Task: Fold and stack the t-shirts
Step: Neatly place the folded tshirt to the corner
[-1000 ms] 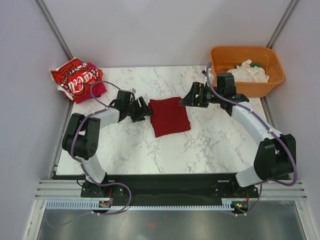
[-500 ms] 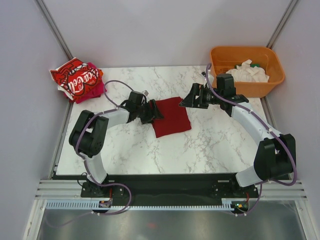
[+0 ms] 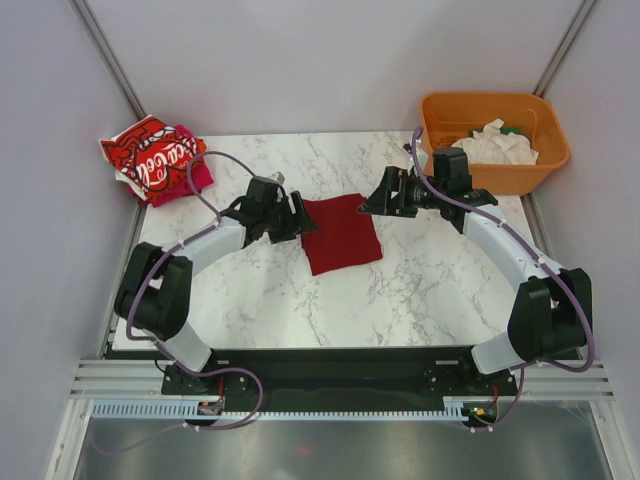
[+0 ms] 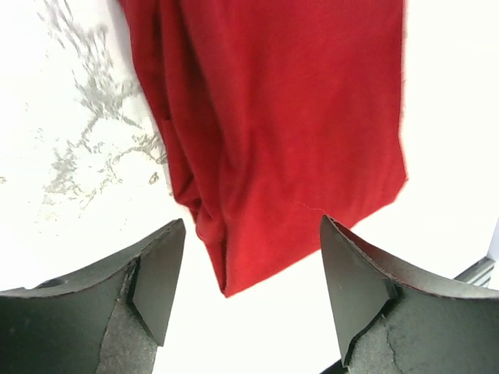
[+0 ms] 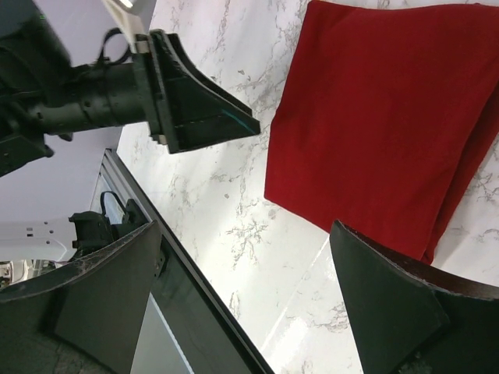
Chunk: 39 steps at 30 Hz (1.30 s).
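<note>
The folded square lies at an angle to the bar. The layered edge of the dark red t-shirt (image 3: pixel 339 233) (image 4: pixel 204 199) is next for my left gripper, which lowers onto it and closes.
A plain dark red t-shirt (image 3: pixel 339 233) lies folded into a square at the middle of the marble table; it also shows in the left wrist view (image 4: pixel 281 125) and the right wrist view (image 5: pixel 382 117). My left gripper (image 3: pixel 302 222) is open and empty at the shirt's left edge, its jaws either side of a corner (image 4: pixel 226 284). My right gripper (image 3: pixel 372 200) is open and empty high above the shirt's far right corner. A bright red t-shirt with white lettering (image 3: pixel 148 157) lies on a magenta one (image 3: pixel 196 175) at the far left corner. White cloth (image 3: pixel 497 143) lies in the tub.
An orange plastic tub (image 3: pixel 500 175) stands at the far right corner, on the table. Grey walls close in the left, back and right sides. The left arm's fingers (image 5: pixel 199 105) show in the right wrist view. The black rail (image 3: pixel 330 360) runs along the near edge.
My left gripper reached onto the shirt's left edge, then drew back a little to that edge. The right arm and the shirt have hardly moved.
</note>
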{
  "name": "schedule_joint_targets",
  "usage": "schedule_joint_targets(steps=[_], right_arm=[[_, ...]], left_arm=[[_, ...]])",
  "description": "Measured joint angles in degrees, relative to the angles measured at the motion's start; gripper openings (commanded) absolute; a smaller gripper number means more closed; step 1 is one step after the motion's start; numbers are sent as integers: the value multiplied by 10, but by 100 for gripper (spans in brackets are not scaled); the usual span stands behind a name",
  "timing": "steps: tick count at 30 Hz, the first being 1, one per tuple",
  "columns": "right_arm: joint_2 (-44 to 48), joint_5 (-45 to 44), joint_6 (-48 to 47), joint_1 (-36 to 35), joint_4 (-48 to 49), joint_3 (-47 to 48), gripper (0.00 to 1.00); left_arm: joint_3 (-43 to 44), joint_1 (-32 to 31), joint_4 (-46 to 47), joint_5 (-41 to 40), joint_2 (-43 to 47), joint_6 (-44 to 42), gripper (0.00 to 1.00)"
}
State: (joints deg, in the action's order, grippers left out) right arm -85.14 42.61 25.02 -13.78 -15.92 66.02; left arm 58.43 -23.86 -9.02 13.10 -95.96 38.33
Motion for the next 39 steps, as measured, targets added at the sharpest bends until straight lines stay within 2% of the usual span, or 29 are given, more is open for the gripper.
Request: schedule_joint_targets(steps=[4, 17, 24, 31, 33, 37, 39], right_arm=[[0, 0, 0, 0, 0, 0, 98], [1, 0, 0, 0, 0, -2, 98], [1, -1, -3, 0, -1, -9, 98], [1, -3, -5, 0, -1, -10, 98], [1, -4, -7, 0, -1, -10, 98], [1, -5, -8, -2, -1, -10, 98], [1, -5, -8, -4, -3, -10, 98]], left_arm=[[7, 0, -7, -8, 27, -6, 81], [14, -5, -9, -21, -67, -8, 85], [23, -7, 25, -10, -87, -7, 82], [19, -7, 53, -10, -101, -1, 57], [6, -6, 77, -9, -101, 3, 44], [-33, -6, 139, 0, -100, 16, 5], [-39, -5, 155, 7, -100, 17, 2]])
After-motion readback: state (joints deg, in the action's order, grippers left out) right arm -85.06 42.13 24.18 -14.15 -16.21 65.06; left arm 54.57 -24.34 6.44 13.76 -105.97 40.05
